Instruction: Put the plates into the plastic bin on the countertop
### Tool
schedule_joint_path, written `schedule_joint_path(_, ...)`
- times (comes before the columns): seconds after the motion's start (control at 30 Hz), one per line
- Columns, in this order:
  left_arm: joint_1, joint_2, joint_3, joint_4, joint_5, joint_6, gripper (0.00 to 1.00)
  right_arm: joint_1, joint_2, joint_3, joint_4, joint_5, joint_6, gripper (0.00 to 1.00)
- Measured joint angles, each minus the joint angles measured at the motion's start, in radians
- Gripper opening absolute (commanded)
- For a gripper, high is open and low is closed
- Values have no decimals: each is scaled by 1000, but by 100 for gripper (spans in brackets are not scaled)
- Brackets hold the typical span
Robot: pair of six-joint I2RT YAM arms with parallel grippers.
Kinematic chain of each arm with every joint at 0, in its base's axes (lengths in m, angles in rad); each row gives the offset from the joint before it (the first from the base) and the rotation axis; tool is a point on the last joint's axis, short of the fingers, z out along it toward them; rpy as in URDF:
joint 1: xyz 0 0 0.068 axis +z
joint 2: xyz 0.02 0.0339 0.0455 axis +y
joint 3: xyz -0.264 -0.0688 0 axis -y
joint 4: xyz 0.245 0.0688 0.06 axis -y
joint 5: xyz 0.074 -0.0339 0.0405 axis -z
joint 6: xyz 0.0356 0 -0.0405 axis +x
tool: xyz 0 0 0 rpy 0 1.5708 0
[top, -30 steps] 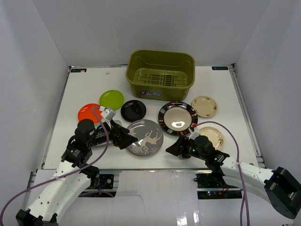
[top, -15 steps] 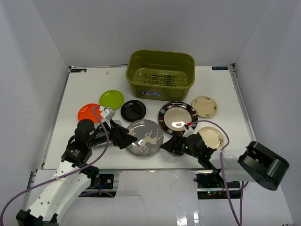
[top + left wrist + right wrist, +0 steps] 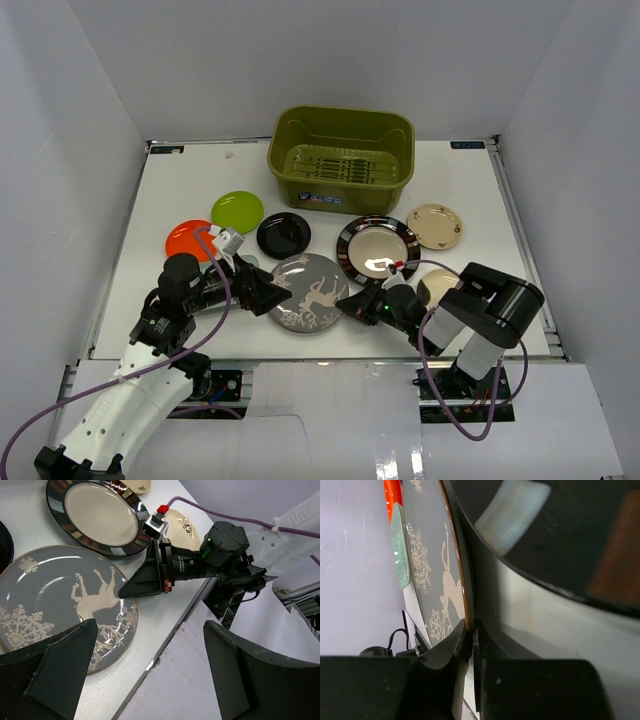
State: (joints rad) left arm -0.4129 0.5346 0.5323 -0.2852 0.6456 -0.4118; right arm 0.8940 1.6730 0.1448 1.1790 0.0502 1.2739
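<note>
The right gripper raises the deer plate (image 3: 308, 290) next, carries it outward and down into the olive bin (image 3: 340, 190) and releases it, since that bin stands outward of the gripper.
Several plates lie on the white countertop (image 3: 180, 180): orange (image 3: 188, 238), lime green (image 3: 237, 210), black (image 3: 283, 235), the grey deer plate (image 3: 308, 290), a large dark-rimmed one (image 3: 377, 250) and two small beige ones (image 3: 434, 226) (image 3: 440, 285). The olive plastic bin (image 3: 340, 190) stands at the back with no plate in it. My right gripper (image 3: 343, 303) (image 3: 471, 630) is shut on the right rim of the deer plate (image 3: 432, 575). My left gripper (image 3: 268, 295) (image 3: 150, 625) hangs open at that plate's left side (image 3: 55, 605), with nothing between its fingers.
White walls close in the countertop on three sides. The table's near edge (image 3: 165, 645) runs just below the deer plate. The right arm's elbow (image 3: 490, 300) sits over the nearer small beige plate, and purple cables loop off both arms.
My right gripper slid left to the deer plate's rim and closed on it, while its arm folded in toward the table. The left arm has stayed still and open.
</note>
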Motion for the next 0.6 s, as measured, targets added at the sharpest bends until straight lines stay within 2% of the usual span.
schedule_joint_path(0.1, 2, 0, 0, 0, -4, 0, 98, 4, -53, -57, 15, 15, 26, 8)
schedule_joint_path(0.17, 4, 0, 0, 0, -10, -1, 98, 8, -171, -95, -64, 31, 18, 8)
schedule_joint_path(0.27, 11, 0, 0, 0, -28, -4, 98, 37, -469, -111, -325, 80, -56, 8)
schedule_joint_path(0.33, 16, -4, 0, -3, -49, -7, 98, 65, -708, -89, -567, 129, -131, 8)
schedule_joint_path(0.47, 26, -26, 0, -22, -110, -9, 98, 64, -1004, 18, -892, 193, -263, 8)
schedule_joint_path(0.53, 29, -37, 1, -31, -135, -11, 98, 16, -1029, 128, -1008, 189, -331, 8)
schedule_joint_path(0.6, 31, -40, 3, -34, -150, -13, 98, -53, -982, 275, -1087, 172, -407, 8)
